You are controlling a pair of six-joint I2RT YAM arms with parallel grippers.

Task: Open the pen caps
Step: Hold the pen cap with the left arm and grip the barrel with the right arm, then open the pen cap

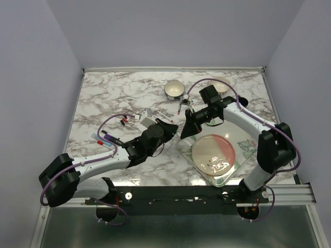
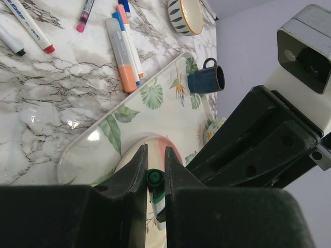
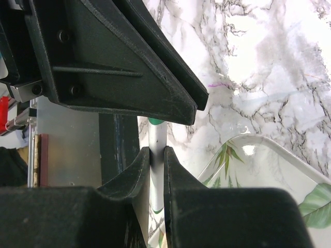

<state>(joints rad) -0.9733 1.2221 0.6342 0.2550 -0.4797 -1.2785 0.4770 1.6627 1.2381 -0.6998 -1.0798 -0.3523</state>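
Observation:
My left gripper goes left in the top view next, then down beside the grouped red and black caps on the marble to release.
A white-barrelled pen (image 3: pixel 157 138) with a green cap (image 2: pixel 154 178) hangs in the air between my two grippers, over the near left corner of the leaf-patterned tray (image 1: pixel 189 155). My left gripper (image 2: pixel 155 168) is shut on the green cap, both fingers against its sides. The right gripper (image 3: pixel 156 155) is shut on the white barrel, and the green cap (image 3: pixel 155 121) just shows past the left gripper's body. In the top view the left gripper (image 1: pixel 173 129) and right gripper (image 1: pixel 187 129) meet tip to tip and hide the pen.
Other capped markers lie on the marble: a red-tipped one (image 2: pixel 31 27), an orange and blue pair (image 2: pixel 124 51), a pink one (image 2: pixel 85 11). A pink plate (image 1: pixel 213 153) and a blue mug (image 2: pixel 206 81) sit on the tray. Two bowls (image 1: pixel 174 89) (image 1: pixel 221 85) stand at the back.

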